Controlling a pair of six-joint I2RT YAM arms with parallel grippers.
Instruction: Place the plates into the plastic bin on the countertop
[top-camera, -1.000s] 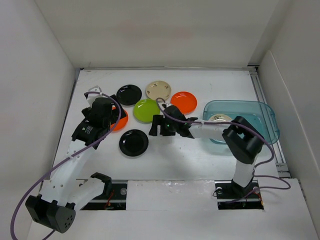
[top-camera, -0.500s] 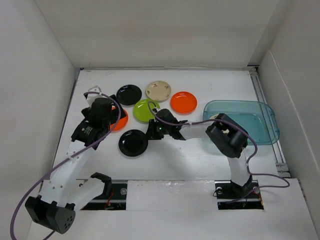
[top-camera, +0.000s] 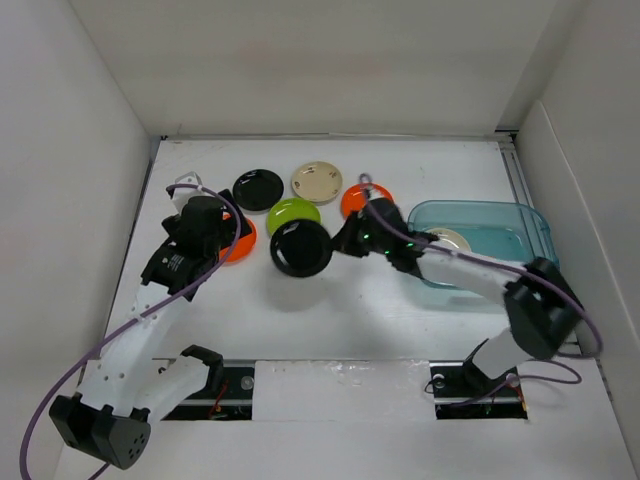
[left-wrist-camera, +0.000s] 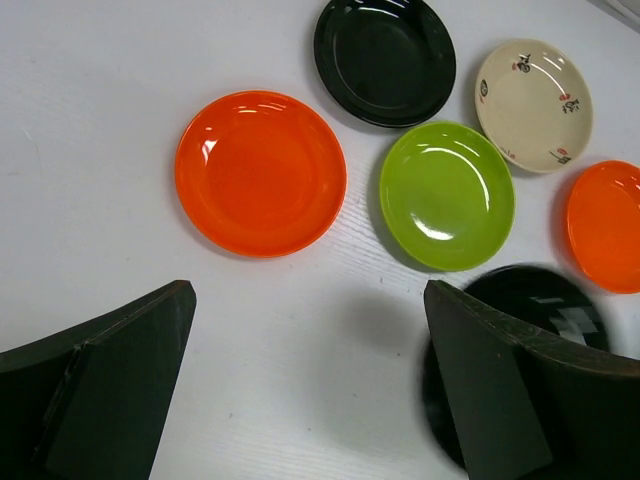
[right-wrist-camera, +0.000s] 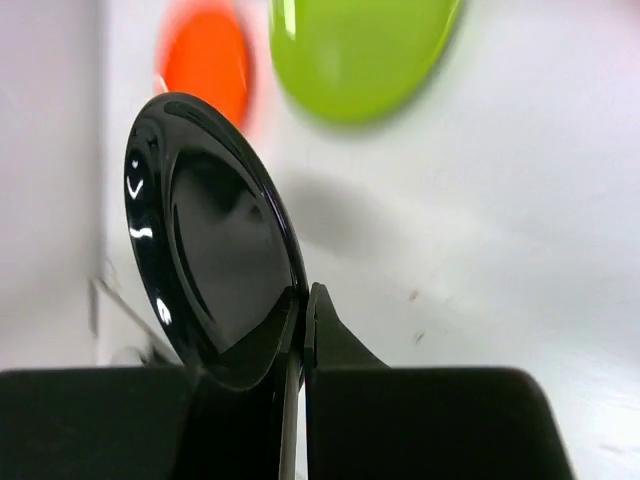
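My right gripper moves to the right in the top view and down over the bin's cream plate next, as the black plate still hangs outside the bin.
My right gripper is shut on the rim of a black plate, which hangs tilted above the countertop; in the right wrist view the jaws pinch the edge of this black plate. On the countertop lie a second black plate, a cream plate, a lime green plate and an orange plate partly behind the right arm. Another orange plate lies just ahead of my open left gripper. The teal plastic bin at right holds a cream plate.
White walls enclose the countertop on the left, back and right. A metal rail runs along the right edge beside the bin. Purple cables loop over both arms.
My right gripper shut on the near black plate, lifted it off the countertop and swung it back and to the right. The left arm stayed still.
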